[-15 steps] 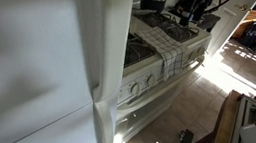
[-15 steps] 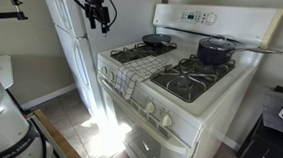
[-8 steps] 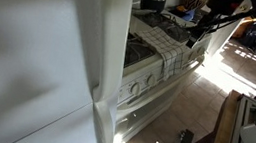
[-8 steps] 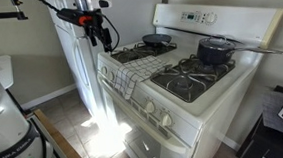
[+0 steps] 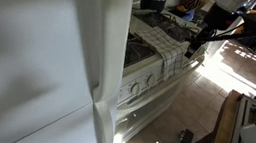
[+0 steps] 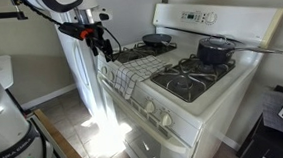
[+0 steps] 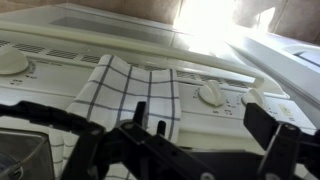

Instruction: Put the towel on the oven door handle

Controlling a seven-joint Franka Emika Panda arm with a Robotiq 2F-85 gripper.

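Note:
The gripper's fingers hover above the towel, so the gripper, already open, should next move down and turn square to the range, onto the towel's edge by the paired knobs.
The towel (image 6: pixel 129 80), white with a dark grid check, lies over the front edge of the white gas range and hangs down across the knob panel. It shows in both exterior views (image 5: pixel 175 56) and in the wrist view (image 7: pixel 130 95). The oven door handle (image 7: pixel 120 40) is a white horizontal bar just past the towel's hem, and it is bare in an exterior view (image 5: pixel 147 99). My gripper (image 6: pixel 105 48) is open and empty. It hovers in front of the range's corner, a little above and beside the towel (image 5: pixel 201 41) (image 7: pixel 205 140).
The white refrigerator (image 6: pixel 75 54) with its tall vertical handle (image 5: pixel 104 48) stands right beside the range. A dark pan (image 6: pixel 157 39) and a pot (image 6: pixel 215 50) sit on the back burners. Control knobs (image 7: pixel 210 93) flank the towel. Sunlit tile floor (image 5: pixel 204 103) lies in front.
My gripper has come down and away from the refrigerator's upper part toward the range's front corner, ending close to the towel. The towel has not moved.

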